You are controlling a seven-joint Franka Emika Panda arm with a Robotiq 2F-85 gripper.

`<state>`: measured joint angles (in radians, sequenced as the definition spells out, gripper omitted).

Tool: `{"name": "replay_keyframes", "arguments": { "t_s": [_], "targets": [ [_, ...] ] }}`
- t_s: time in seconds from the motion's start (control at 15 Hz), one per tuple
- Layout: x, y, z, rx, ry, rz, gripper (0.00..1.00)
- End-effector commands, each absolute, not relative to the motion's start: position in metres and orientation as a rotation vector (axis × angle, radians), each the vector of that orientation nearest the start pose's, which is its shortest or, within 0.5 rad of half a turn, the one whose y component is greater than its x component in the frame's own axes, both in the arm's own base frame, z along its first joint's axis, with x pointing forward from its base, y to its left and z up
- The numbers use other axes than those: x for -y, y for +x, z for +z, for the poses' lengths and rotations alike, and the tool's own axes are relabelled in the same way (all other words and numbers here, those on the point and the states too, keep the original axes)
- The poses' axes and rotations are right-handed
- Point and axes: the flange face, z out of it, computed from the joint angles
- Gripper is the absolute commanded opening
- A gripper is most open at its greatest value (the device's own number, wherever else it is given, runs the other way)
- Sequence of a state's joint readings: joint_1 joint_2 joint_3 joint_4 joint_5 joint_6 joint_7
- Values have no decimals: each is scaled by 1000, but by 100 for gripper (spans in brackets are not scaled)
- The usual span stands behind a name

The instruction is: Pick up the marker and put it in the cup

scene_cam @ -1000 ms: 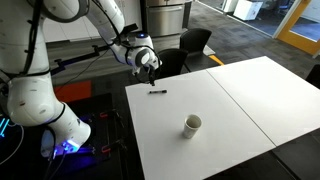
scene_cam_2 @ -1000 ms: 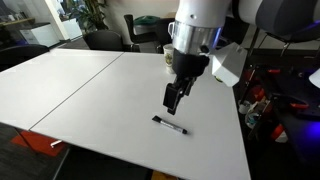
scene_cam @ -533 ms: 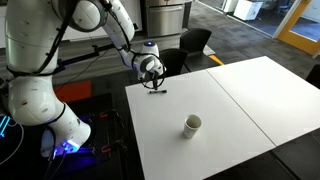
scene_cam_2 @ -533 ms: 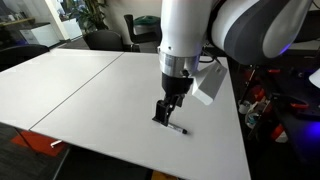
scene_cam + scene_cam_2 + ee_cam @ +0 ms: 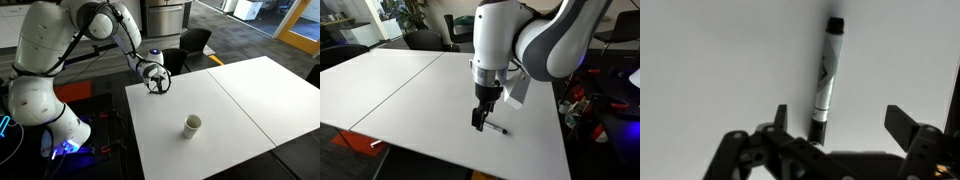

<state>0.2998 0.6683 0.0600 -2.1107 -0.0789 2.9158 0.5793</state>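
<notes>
My gripper should go down a little before I close my fingers on the marker's near end [image 5: 488,124] [image 5: 819,124], because the marker is still below them.
The marker [image 5: 825,75] is a thin stick with a black cap and a grey-white barrel, lying flat on the white table [image 5: 240,100]. In the wrist view it lies between the spread jaws, closer to the left finger [image 5: 780,116], with its near end under the gripper body. My gripper [image 5: 840,122] is open and touches nothing. In an exterior view the gripper [image 5: 478,120] sits low over the marker [image 5: 497,129], whose end sticks out to the right. The white cup [image 5: 192,125] stands upright nearer the table's front, well away from the gripper [image 5: 157,85].
The marker lies close to the table's edge [image 5: 520,160]. Black office chairs [image 5: 195,42] stand behind the table. Blue lights [image 5: 65,145] glow at the robot base.
My gripper has moved down and over the marker, from above and beside it to just above it. The jaws stay open. The marker and cup have not moved.
</notes>
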Motion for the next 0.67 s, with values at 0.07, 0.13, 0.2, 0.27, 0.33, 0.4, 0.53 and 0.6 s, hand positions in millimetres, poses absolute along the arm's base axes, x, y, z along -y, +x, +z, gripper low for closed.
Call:
{"name": "replay_keyframes", "arguments": {
  "t_s": [0.07,0.13,0.2,0.27,0.33,0.4,0.53,0.6],
  "targets": [
    [-209,550,101,-194,-3039,-199,100],
    [-209,551,100,-193,-3042,-199,99],
    [-209,552,99,-191,-3042,-200,84],
    [-209,553,99,-192,-3044,-203,82],
    [-209,554,99,-197,-3045,-204,73],
    [-209,555,98,-199,-3047,-204,72],
    [-209,555,97,-206,-3055,-207,71],
    [-208,555,96,-208,-3060,-207,76]
  ]
}}
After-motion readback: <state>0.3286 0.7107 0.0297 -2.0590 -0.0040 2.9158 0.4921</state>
